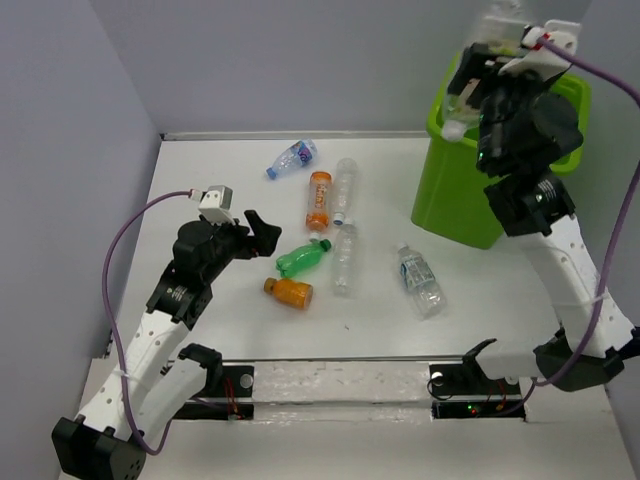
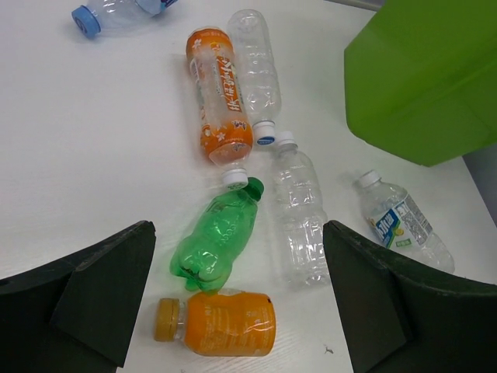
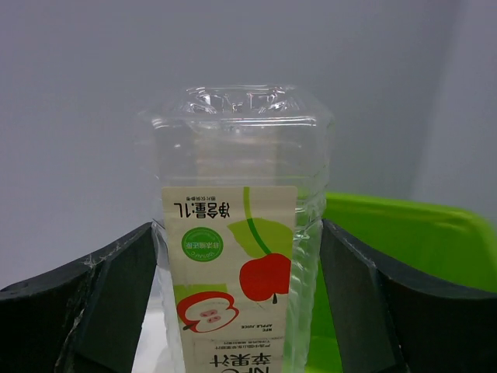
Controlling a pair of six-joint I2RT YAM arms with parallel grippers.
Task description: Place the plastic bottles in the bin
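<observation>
My left gripper needs to move down and back next toward the small orange bottle's end with the cap (image 1: 275, 287) (image 2: 182, 321), turning to close around it, because that end sticks out past the green bottle.
My right gripper (image 1: 482, 75) has opened, letting go of a clear apple-juice bottle (image 1: 468, 100), upside down above the mouth of the lime-green bin (image 1: 455, 200). In the right wrist view the bottle (image 3: 233, 256) fills the gap between both fingers (image 3: 116, 303), with the bin's rim (image 3: 404, 233) behind. My left gripper (image 1: 262, 230) is open and empty, hovering left of the green bottle (image 1: 303, 259). In the left wrist view the green bottle (image 2: 217, 237) and a small orange bottle (image 2: 221, 322) lie below my open fingers (image 2: 109, 287).
Several more bottles lie on the white table: a blue-capped one (image 1: 291, 158), a tall orange one (image 1: 318, 200), two clear ones (image 1: 345, 185) (image 1: 345, 258), the small orange one (image 1: 289, 292) and a blue-labelled one (image 1: 420, 280). Grey walls close the back and sides.
</observation>
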